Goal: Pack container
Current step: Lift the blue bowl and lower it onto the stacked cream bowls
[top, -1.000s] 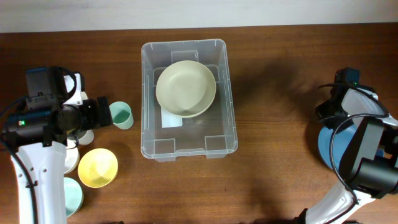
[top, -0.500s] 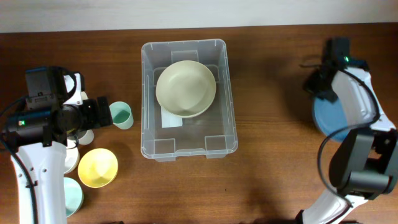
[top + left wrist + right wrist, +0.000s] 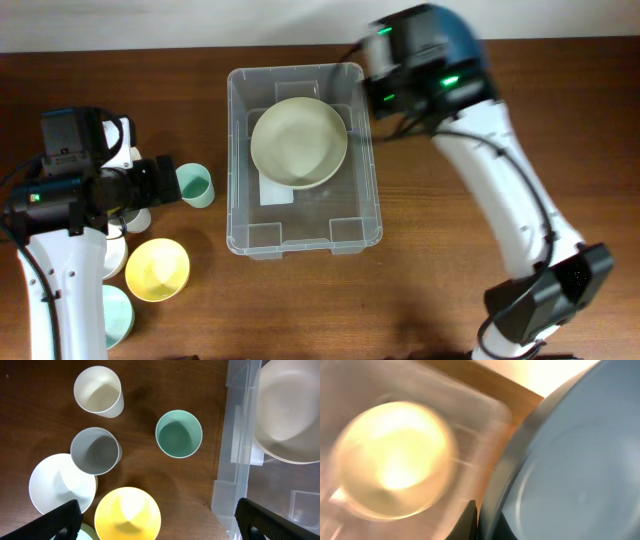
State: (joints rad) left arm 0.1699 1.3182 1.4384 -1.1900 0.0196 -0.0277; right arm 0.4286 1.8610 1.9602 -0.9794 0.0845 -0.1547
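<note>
I need to swing my right gripper to the left in the overhead view and lower the blue bowl onto the cream bowl, whose open inside (image 3: 299, 143) (image 3: 395, 460) is empty.
The clear plastic container (image 3: 371, 190) stands mid-table with a cream bowl (image 3: 298, 141) inside it. My right gripper (image 3: 425, 55) hovers, motion-blurred, over the container's far right corner. It is shut on the rim of a blue bowl (image 3: 458, 35). In the right wrist view the blue bowl (image 3: 580, 460) fills the right side. The right gripper (image 3: 479, 510) pinches its edge, and the container (image 3: 485, 435) and cream bowl (image 3: 395, 455) are blurred at left. My left gripper (image 3: 160, 180) is open, holding nothing. Its fingers (image 3: 62, 520) frame a yellow bowl (image 3: 127, 512) in the left wrist view, but are high above the table.
Left of the container stand a teal cup (image 3: 179, 434), a grey cup (image 3: 95, 451), a white cup (image 3: 98, 391) and a white bowl (image 3: 50, 485). From overhead, the yellow bowl (image 3: 157, 270) and a pale teal bowl (image 3: 118, 315) sit near the front left edge.
My right arm has swung from the table's right side across to the container's far right corner, carrying the blue bowl. The left arm has not moved.
</note>
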